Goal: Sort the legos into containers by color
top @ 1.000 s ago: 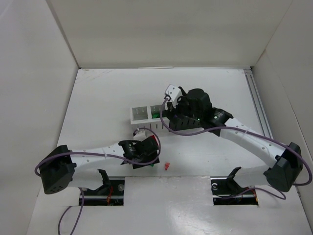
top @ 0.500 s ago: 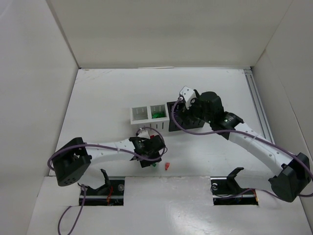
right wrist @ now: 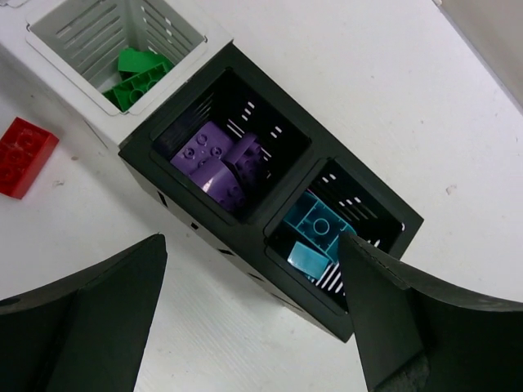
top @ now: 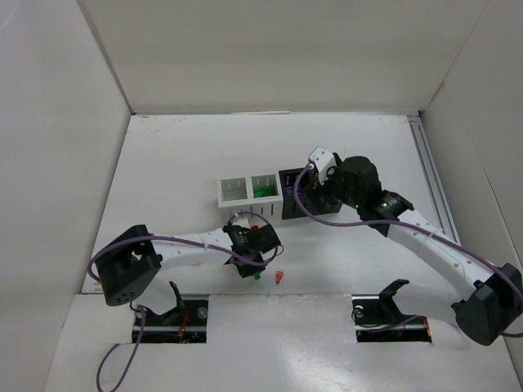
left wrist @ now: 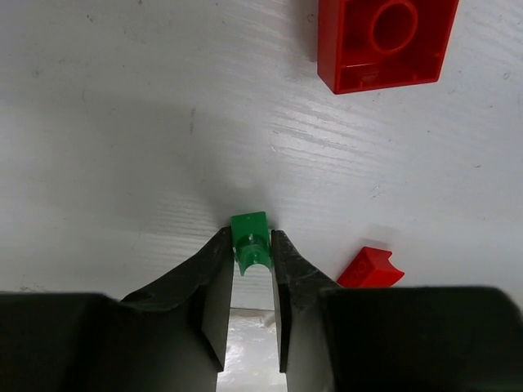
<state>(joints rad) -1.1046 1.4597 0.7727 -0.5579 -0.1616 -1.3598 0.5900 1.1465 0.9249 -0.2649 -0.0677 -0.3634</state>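
I need to lift my left gripper and carry the lego outward to release it over the white bin of green legos, because that bin stands outward of my gripper.
A small green lego lies on the white table, pinched between the tips of my left gripper, which is shut on it. In the top view this gripper points down near the table's front edge, with the green lego just showing at its tip. My right gripper hangs open and empty above the containers. Looking down from the right wrist, one white bin holds green legos, one black bin holds purple legos, and the end black bin holds teal legos.
A red brick lies upside down on the table beyond my left gripper, and a small red piece lies just right of its fingers. The red piece sits by the table's front edge. High white walls enclose the table.
My left gripper has shut on the green lego after moving right and down to it. The right arm has moved a little to the right, still over the black bins.
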